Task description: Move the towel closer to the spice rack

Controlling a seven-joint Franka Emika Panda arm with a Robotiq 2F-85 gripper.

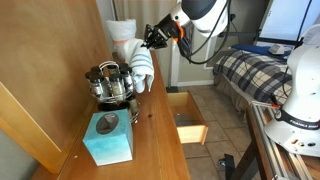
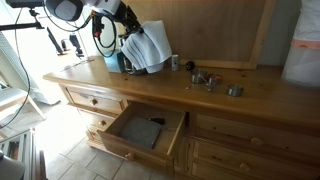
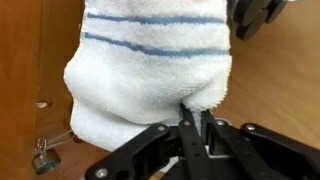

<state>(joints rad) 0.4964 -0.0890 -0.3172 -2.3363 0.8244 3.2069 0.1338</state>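
I will next lower my gripper to the dresser top below it, beside the spice rack, and let go of the towel's edge, because the towel is still hanging.
A white towel with blue stripes (image 1: 143, 66) hangs from my gripper (image 1: 155, 38) above the wooden dresser top (image 1: 150, 130). The spice rack (image 1: 110, 82), a round stand of dark-lidded jars, stands just beside the hanging towel, by the back board. In an exterior view the towel (image 2: 148, 48) dangles from the gripper (image 2: 130, 24) and hides the rack. In the wrist view the fingers (image 3: 195, 108) are pinched shut on the towel's edge (image 3: 150, 70).
A teal tissue box (image 1: 108, 138) sits on the dresser on the near side of the rack. A top drawer (image 2: 145, 128) stands pulled open. Small metal items (image 2: 205, 78) lie on the dresser top. A bed with a plaid cover (image 1: 255, 70) is nearby.
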